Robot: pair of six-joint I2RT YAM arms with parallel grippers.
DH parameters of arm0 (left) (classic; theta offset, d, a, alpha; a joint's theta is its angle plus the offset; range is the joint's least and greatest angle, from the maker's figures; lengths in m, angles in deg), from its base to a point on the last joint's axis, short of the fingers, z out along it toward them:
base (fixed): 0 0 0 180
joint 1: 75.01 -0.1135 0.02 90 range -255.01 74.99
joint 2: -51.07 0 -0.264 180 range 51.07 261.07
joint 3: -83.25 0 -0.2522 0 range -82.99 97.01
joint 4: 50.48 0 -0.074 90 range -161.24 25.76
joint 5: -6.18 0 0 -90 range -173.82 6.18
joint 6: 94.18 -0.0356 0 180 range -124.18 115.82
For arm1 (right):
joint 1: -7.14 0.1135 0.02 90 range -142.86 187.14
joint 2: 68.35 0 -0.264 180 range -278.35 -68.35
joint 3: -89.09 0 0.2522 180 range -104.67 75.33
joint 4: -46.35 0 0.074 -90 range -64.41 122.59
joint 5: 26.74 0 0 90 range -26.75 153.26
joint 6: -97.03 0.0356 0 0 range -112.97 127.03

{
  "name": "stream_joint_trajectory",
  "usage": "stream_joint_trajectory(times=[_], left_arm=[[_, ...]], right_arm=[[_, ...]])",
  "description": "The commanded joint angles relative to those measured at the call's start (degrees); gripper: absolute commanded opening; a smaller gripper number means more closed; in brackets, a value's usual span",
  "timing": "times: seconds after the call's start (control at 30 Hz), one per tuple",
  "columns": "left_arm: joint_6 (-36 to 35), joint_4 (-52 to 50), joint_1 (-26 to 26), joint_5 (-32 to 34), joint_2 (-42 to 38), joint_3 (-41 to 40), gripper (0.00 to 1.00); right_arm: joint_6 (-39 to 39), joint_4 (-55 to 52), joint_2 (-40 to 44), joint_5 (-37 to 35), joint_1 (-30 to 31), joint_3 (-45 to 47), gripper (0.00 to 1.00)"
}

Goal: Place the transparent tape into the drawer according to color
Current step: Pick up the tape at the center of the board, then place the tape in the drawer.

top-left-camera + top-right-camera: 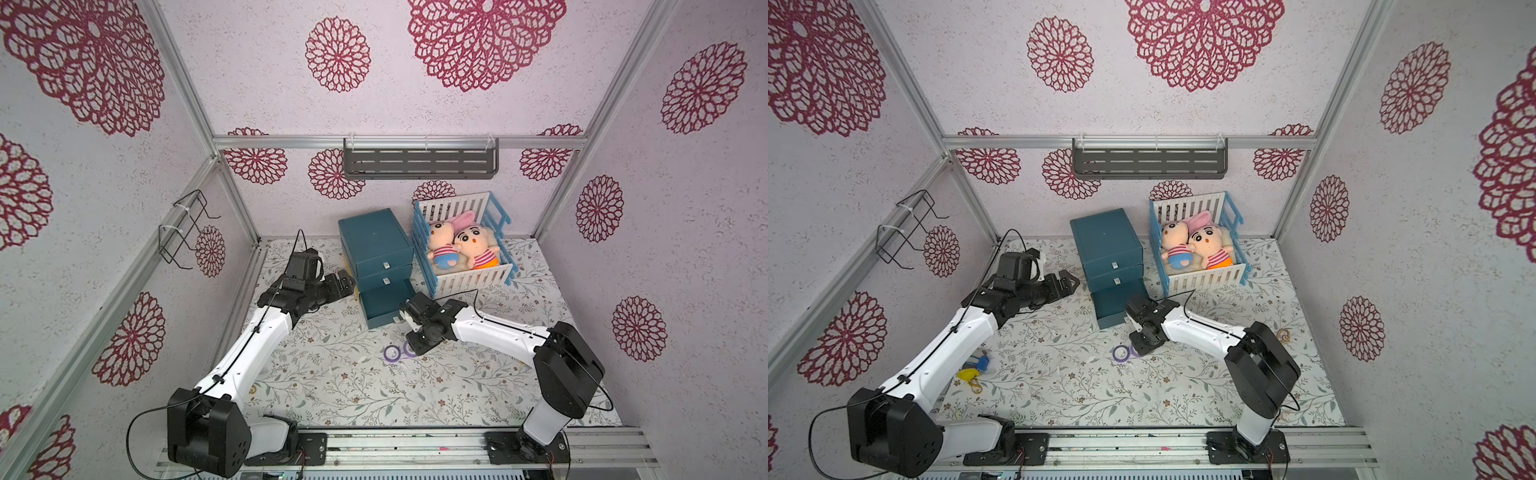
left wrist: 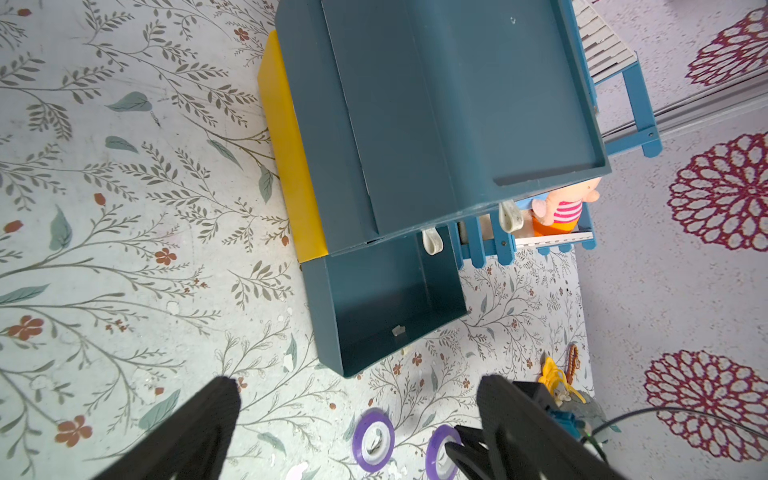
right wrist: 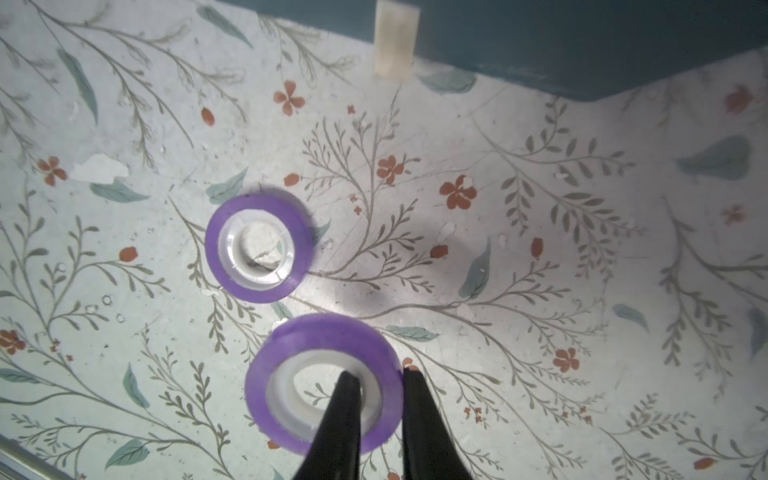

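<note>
The bottom drawer stands open and empty, so the robot's right gripper will next lift the nearer roll and bring it outward over the inside of that drawer to release it.
One purple-rimmed roll of transparent tape lies on the floral table, in front of the teal drawer unit (image 1: 376,243), and another is held just above the table beside it. My right gripper (image 3: 380,374) is shut on the nearer roll (image 3: 324,382), one finger in its pale core and one outside the rim. That roll has left the table. The other roll (image 3: 257,247) lies flat and free (image 1: 392,353) (image 1: 1121,353) (image 2: 373,438). The bottom drawer (image 2: 395,299) stands pulled out and empty. My left gripper (image 2: 359,380) hangs open beside the unit's left side (image 1: 347,282).
A blue-and-white toy crib (image 1: 465,249) with two plush dolls stands right of the drawer unit. A yellow slab (image 2: 291,145) lies against the unit's base. A yellow keychain toy (image 1: 967,374) lies by the left arm. A brown chain (image 1: 1283,334) lies near the right arm.
</note>
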Motion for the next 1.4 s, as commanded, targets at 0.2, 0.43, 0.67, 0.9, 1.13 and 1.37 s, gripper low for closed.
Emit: stream_joint_trajectory(times=[0.2, 0.43, 0.67, 0.9, 1.13, 1.37], left_arm=[[0.1, 1.8, -0.6, -1.0, -1.5, -0.5, 0.97], [0.3, 1.6, -0.6, -1.0, -2.8, -1.6, 0.97], [0.6, 1.9, -0.6, -1.2, -3.4, -2.7, 0.97], [0.6, 1.3, -0.5, -1.3, -3.9, -2.9, 0.97], [0.5, 0.8, -0.5, -1.2, -4.5, -3.2, 0.97], [1.2, 1.1, -0.3, -1.8, -4.9, -4.1, 0.97]], right_arm=[[0.1, 0.4, 1.5, -2.6, -3.2, -8.4, 0.00], [-0.5, 1.8, -2.0, -3.4, -5.7, -14.5, 0.00], [0.0, 4.1, -7.5, -4.3, -6.9, -19.3, 0.00], [2.1, 8.0, -10.7, -4.5, -7.6, -21.3, 0.00], [2.3, 8.8, -14.5, -4.6, -8.1, -23.7, 0.00], [2.5, 9.8, -16.2, -5.6, -8.1, -23.7, 0.00]])
